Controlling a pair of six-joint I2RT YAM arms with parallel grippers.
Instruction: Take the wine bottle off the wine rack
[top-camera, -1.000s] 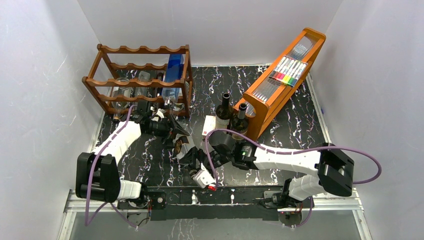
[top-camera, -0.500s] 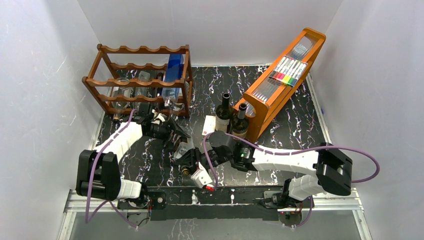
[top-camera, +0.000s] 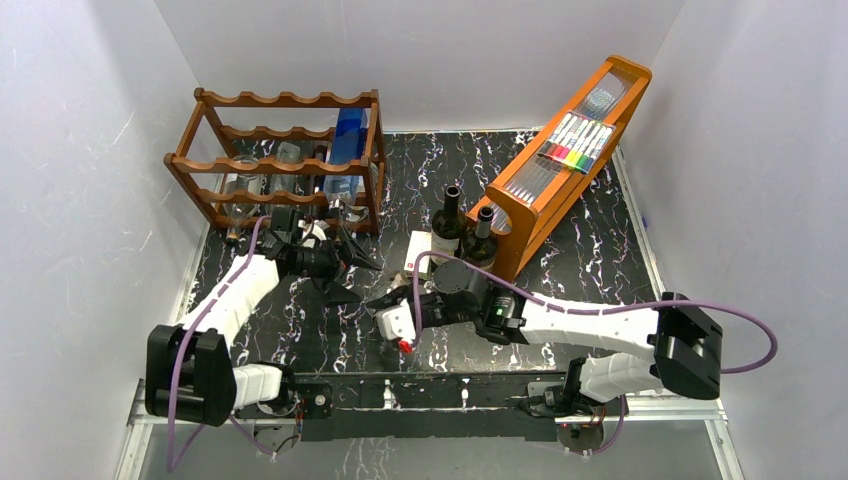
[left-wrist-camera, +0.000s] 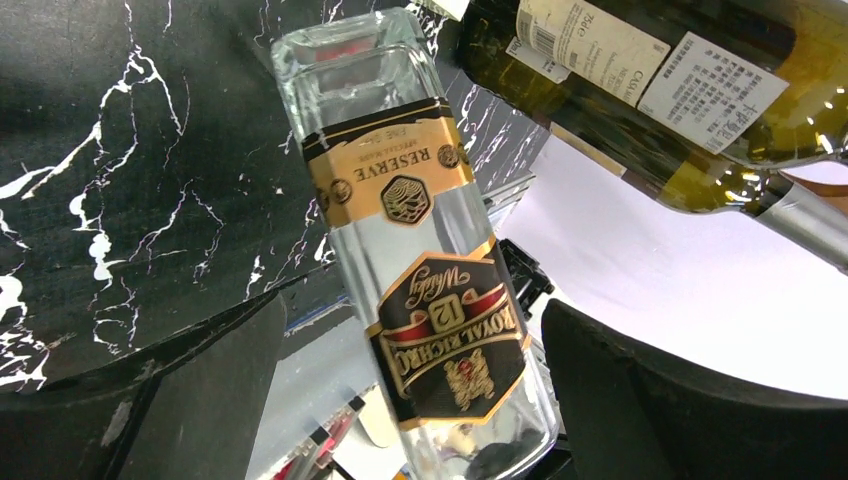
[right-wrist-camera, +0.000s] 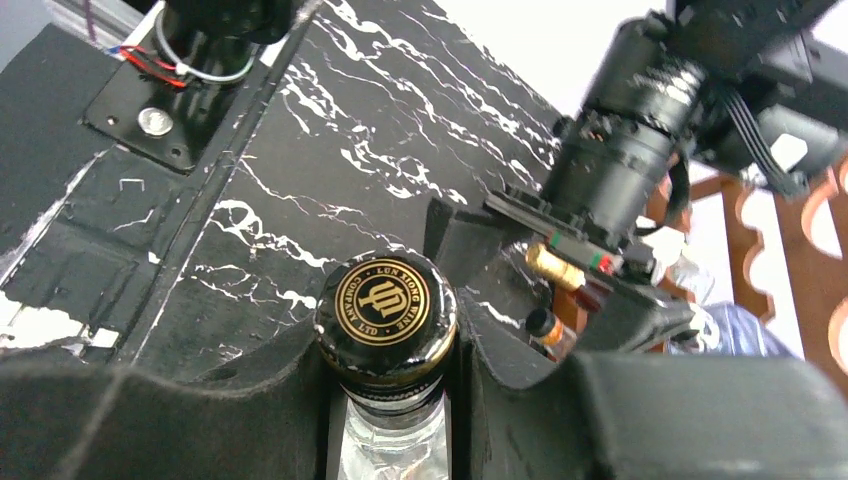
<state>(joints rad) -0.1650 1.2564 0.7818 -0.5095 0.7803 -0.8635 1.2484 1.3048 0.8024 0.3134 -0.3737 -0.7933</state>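
The robot's right gripper will next swing outward and turn the bottle upright to let it go on the tabletop (top-camera: 426, 284) beside the white box, since that spot is outward of the fingers.
The wine bottle (left-wrist-camera: 420, 230) is clear glass with a black and gold label and a black cap (right-wrist-camera: 385, 305). It is off the dark wooden wine rack (top-camera: 285, 160) and sits over the table's middle (top-camera: 385, 299). My right gripper (right-wrist-camera: 390, 375) is shut on its neck just under the cap (top-camera: 398, 318). My left gripper (left-wrist-camera: 420, 400) is open just short of the bottle's body, with its fingers (left-wrist-camera: 200, 390) clear of the glass. The rack's tiers hold several other bottles.
Two dark bottles (top-camera: 450, 222) (top-camera: 483, 238) stand beside a slanted orange tray stand (top-camera: 570, 150) holding coloured markers. A white card (top-camera: 418, 250) lies before them. A blue box (top-camera: 350, 140) sits in the rack. White walls close in on the left, back and right.
My left gripper has opened and let go of the bottle. My right gripper has shut on its neck.
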